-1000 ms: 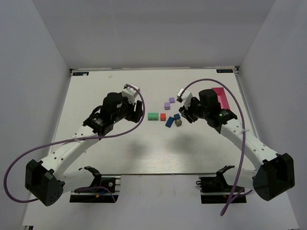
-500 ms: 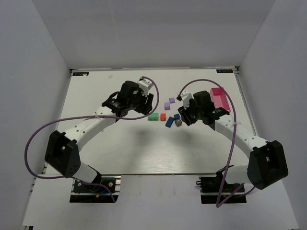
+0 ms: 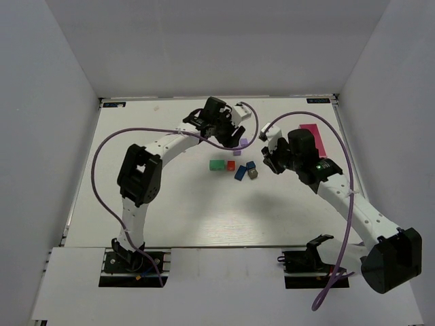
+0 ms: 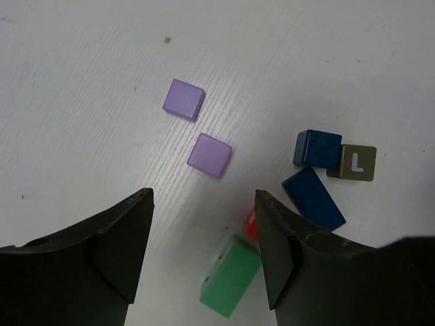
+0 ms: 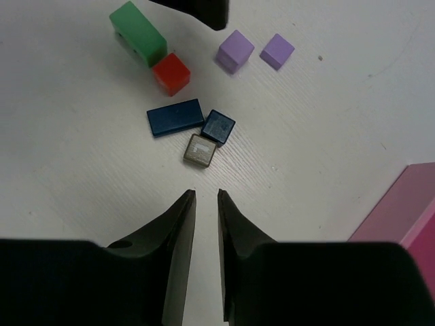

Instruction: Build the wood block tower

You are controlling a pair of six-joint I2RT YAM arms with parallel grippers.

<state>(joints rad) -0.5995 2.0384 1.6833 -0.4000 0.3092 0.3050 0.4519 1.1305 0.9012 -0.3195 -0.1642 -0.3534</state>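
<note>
My left gripper will next lower with its fingers open onto the lilac cube nearer the red cube, because the bare table around it leaves room for both fingers.
The wood blocks lie singly on the table, none on another; no tower is in view. In the top view they are a green brick [image 3: 217, 165], a red cube [image 3: 231, 165], a blue brick [image 3: 240, 173], a blue cube [image 3: 251, 165], a grey cube [image 3: 253, 174] and two lilac cubes [image 3: 244, 142]. My left gripper [image 3: 230, 141] hovers open over the lilac cubes [image 4: 210, 155], its jaws [image 4: 204, 193] wide apart and empty. My right gripper [image 3: 266, 161] hangs just right of the grey cube [image 5: 201, 149], with only a narrow gap between its empty jaws [image 5: 205, 193].
A pink box [image 3: 312, 136] stands at the back right, close behind my right wrist, and shows at the edge of the right wrist view [image 5: 408, 210]. White walls close the table [image 3: 170, 204] on three sides. The left arm reaches far across towards the middle.
My left arm has swung right and back, from left of the green brick to over the lilac cubes. My right gripper's jaws have narrowed. The blocks have not moved.
</note>
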